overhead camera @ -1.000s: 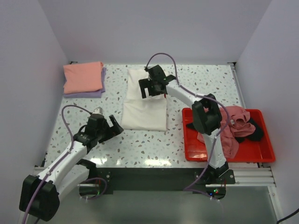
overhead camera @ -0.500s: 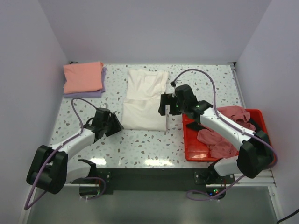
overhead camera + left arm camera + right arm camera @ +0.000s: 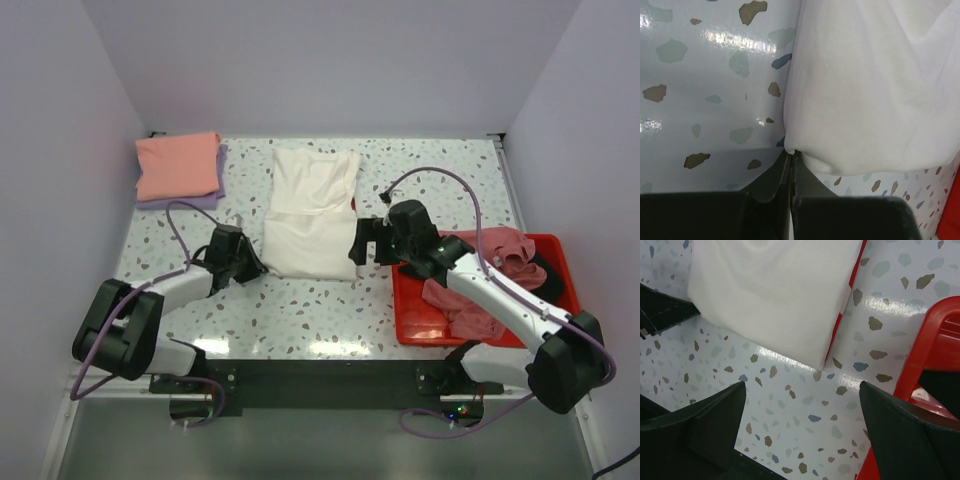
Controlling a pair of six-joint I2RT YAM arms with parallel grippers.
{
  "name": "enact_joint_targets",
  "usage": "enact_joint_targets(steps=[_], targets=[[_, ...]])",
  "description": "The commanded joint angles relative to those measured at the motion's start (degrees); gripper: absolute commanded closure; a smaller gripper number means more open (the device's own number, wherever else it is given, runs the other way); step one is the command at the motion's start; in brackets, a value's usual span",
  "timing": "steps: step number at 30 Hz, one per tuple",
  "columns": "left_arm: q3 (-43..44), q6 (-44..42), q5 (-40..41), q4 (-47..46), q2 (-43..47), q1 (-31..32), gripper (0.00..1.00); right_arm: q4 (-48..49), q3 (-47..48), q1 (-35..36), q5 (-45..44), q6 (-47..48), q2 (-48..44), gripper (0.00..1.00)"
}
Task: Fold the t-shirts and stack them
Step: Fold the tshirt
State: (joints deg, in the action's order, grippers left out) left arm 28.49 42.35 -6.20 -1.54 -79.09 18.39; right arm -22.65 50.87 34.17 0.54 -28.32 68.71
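Note:
I will move my right gripper down and back onto the cream-white t-shirt's free near corner (image 3: 352, 277) (image 3: 822, 365), because my left gripper is already pinching the other near corner.
The cream-white t-shirt (image 3: 310, 215) lies half folded in the middle of the table, its long side running front to back. My left gripper (image 3: 252, 268) is at its near left corner. In the left wrist view the left gripper (image 3: 791, 152) is shut, pinching the corner of the cream-white cloth (image 3: 865, 90). My right gripper (image 3: 362, 242) hovers open by the shirt's near right corner. The right wrist view shows the right gripper (image 3: 802, 385) wide open over bare table, with the shirt's corner (image 3: 775, 290) just beyond it. A folded salmon-pink t-shirt (image 3: 178, 165) rests on a lavender one (image 3: 185, 201) at the back left.
A red plastic tray (image 3: 420, 325) stands at the front right, close to my right arm. It holds a crumpled dusty rose t-shirt (image 3: 470, 295) and a black one (image 3: 548, 280). The tray's rim (image 3: 935, 335) shows right of my right fingers. White walls close in the table.
My left gripper moved in to the cream shirt's near left corner and shut on it. My right arm drew back from the shirt's far end to its near right corner, still open.

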Motion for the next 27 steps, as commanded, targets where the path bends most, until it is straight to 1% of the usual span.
enact_joint_targets(steps=[1,2,3,5,6,9,10,13,15,16,20,22,24,27], targets=[[-1.4,-1.5,-1.2,-4.3,0.3,-0.3,1.00,1.6,-1.5,0.3,5.1,0.4,0.1,0.01],[-1.9,-1.5,-0.8,-4.3,1.6,-0.3,1.00,1.9,-1.6,0.5,6.8,0.9,0.8,0.01],[-2.5,-1.6,-0.4,-4.2,2.5,-0.3,1.00,1.8,-1.4,1.0,6.8,1.2,1.1,0.01],[-4.1,-1.8,1.2,-3.0,5.8,-0.3,1.00,1.1,-0.9,5.2,2.9,3.3,1.9,0.01],[-4.6,-1.8,2.0,-2.4,6.9,-0.3,1.00,0.3,-0.4,8.4,-0.3,3.9,2.7,0.01],[-6.7,-1.5,4.5,1.4,11.9,-0.3,1.00,-1.8,1.2,11.3,-4.1,4.4,6.5,0.01],[-8.1,-0.8,5.2,4.3,14.7,-0.4,1.00,-1.5,0.9,11.4,-4.1,4.4,7.5,0.01],[-10.9,0.9,6.0,8.9,19.4,-0.4,1.00,-1.1,0.2,12.2,-3.8,4.1,10.0,0.01],[-12.6,2.3,8.3,11.3,24.2,-0.4,1.00,-0.4,-0.3,12.6,-3.2,3.5,11.0,0.01],[-13.1,3.8,8.5,13.2,25.9,-0.4,1.00,-0.2,-0.9,12.8,-2.3,3.3,11.1,0.01],[-14.3,5.3,9.9,18.2,33.9,-0.4,1.00,2.0,-2.4,13.4,-0.6,2.2,11.4,0.04],[-14.7,6.7,11.1,20.8,35.8,-0.3,1.00,3.0,-3.7,13.6,1.3,1.1,11.3,0.04],[-15.8,7.1,10.1,20.2,37.8,-0.3,1.00,4.6,-4.6,13.8,4.0,0.5,11.2,0.05],[-15.7,7.4,10.3,20.8,37.9,-0.3,1.00,5.9,-6.2,13.9,4.3,0.4,11.6,0.07]])
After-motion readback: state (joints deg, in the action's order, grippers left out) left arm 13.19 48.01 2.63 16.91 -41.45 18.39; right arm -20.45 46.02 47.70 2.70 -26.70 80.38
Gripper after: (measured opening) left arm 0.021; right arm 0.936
